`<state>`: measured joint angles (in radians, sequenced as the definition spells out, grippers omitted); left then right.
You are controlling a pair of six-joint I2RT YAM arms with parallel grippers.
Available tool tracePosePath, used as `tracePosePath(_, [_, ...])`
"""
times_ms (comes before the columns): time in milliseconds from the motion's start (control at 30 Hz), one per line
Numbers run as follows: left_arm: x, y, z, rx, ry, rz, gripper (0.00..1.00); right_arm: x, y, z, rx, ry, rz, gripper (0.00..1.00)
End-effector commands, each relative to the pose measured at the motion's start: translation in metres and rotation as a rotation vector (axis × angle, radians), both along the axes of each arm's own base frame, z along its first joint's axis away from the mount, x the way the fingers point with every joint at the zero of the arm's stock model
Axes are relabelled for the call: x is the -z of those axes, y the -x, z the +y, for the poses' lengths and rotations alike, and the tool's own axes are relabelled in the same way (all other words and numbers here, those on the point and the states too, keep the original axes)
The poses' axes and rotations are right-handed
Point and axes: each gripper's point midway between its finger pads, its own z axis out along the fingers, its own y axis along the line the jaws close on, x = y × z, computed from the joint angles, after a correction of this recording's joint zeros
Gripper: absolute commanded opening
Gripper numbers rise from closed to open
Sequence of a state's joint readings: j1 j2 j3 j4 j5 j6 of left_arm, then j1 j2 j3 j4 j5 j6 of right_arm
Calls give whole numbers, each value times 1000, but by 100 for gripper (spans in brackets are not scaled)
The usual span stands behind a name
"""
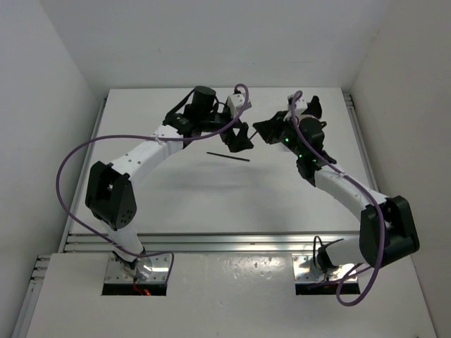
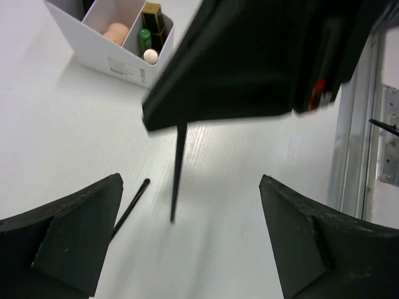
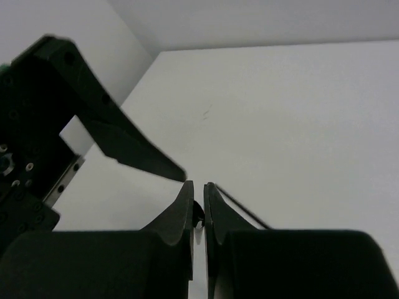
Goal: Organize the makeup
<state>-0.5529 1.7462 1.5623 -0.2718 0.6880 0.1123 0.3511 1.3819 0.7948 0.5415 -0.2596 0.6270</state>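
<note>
My right gripper moves outward, to its right in the top view, over the box's far section next and releases the pencil there beside other makeup.
My right gripper [image 3: 197, 185] is shut on a thin black pencil [image 2: 178, 171], which hangs point-down over the table. In the left wrist view it looms above as a dark block [image 2: 249, 56]. My left gripper [image 2: 191, 180] is open wide, its fingers on either side below that pencil and clear of it. In the top view the two grippers, left [image 1: 238, 139] and right [image 1: 262, 130], meet tip to tip at the back of the table. A second black pencil [image 1: 229, 156] [image 2: 131, 202] [image 3: 240, 208] lies flat on the table.
A white three-compartment box [image 2: 106, 59] stands beyond the grippers, holding a peach sponge [image 2: 116, 32], a green tube [image 2: 144, 37] and a black-gold lipstick [image 2: 151, 11]. A metal rail [image 2: 355, 143] runs along the table edge. White walls [image 1: 56, 84] enclose the table.
</note>
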Motion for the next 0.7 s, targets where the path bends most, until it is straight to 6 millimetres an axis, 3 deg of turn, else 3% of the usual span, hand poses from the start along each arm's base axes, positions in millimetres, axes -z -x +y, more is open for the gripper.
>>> tracePosePath(0, [-14, -14, 11, -51, -20, -62, 98, -44, -32, -33, 108, 132, -177, 0])
tracePosePath(133, [-4, -44, 53, -227, -135, -123, 99, -59, -77, -87, 266, 319, -232, 0])
tracePosePath(267, [10, -54, 86, -344, -257, -177, 99, -65, -117, -134, 392, 450, -268, 0])
tracePosePath(300, [9, -55, 96, -360, -274, -199, 99, -62, -134, -150, 433, 455, -254, 0])
tracePosePath(367, [22, -54, 110, -390, -315, -190, 99, -60, -151, -158, 454, 447, -261, 0])
tracePosePath(400, [24, -53, 115, -398, -319, -185, 99, -52, -163, -172, 480, 444, -244, 0])
tracePosePath(433, [25, -50, 118, -400, -333, -187, 99, -60, -170, -173, 484, 436, -269, 0])
tracePosePath(467, [36, -51, 126, -415, -353, -168, 99, -34, -183, -175, 479, 444, -231, 0])
tracePosePath(500, [36, -48, 127, -415, -353, -168, 99, -39, -189, -181, 495, 441, -247, 0])
tracePosePath(600, [46, -50, 139, -439, -374, -148, 99, -22, -209, -187, 506, 440, -234, 0])
tracePosePath(667, [55, -51, 149, -456, -389, -127, 99, -15, -211, -190, 519, 446, -219, 0])
